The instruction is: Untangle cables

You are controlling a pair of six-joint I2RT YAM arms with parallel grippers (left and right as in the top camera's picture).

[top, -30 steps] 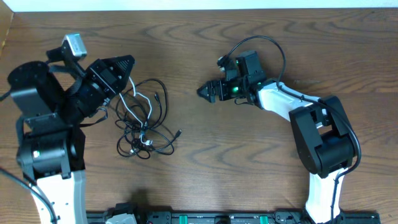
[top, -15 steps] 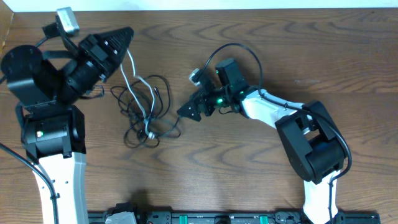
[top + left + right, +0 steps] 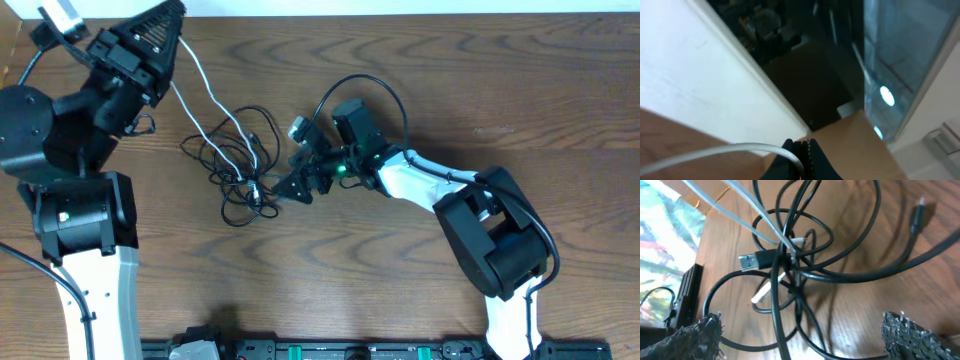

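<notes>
My left gripper tips and lowers a little toward the tangle's far side [image 3: 256, 110] below it next, to pass the white cable to my right gripper before it lets go.
The cables [image 3: 235, 165] lie in a tangle on the wooden table, left of centre. There are black loops and a white cable [image 3: 205, 95] that rises taut to the upper left. My left gripper [image 3: 176, 12] is lifted near the table's far left edge, shut on that white cable [image 3: 740, 148] at its tips [image 3: 802, 146]. My right gripper [image 3: 288, 186] sits at the tangle's right side, open. In the right wrist view, black loops [image 3: 805, 280], a black USB plug [image 3: 752, 260] and a white plug [image 3: 762, 292] lie ahead of and between my spread fingers [image 3: 695, 335].
The right arm's own thick black cable [image 3: 365, 85] arcs above its wrist. The table's far edge [image 3: 400, 14] runs just behind the left gripper. A black rail [image 3: 330, 350] lines the near edge. A dark bar [image 3: 686, 297] sits at the left of the right wrist view.
My left gripper has risen toward the far left corner, drawing the white cable taut and dragging the tangle. My right gripper has moved left up to the tangle.
</notes>
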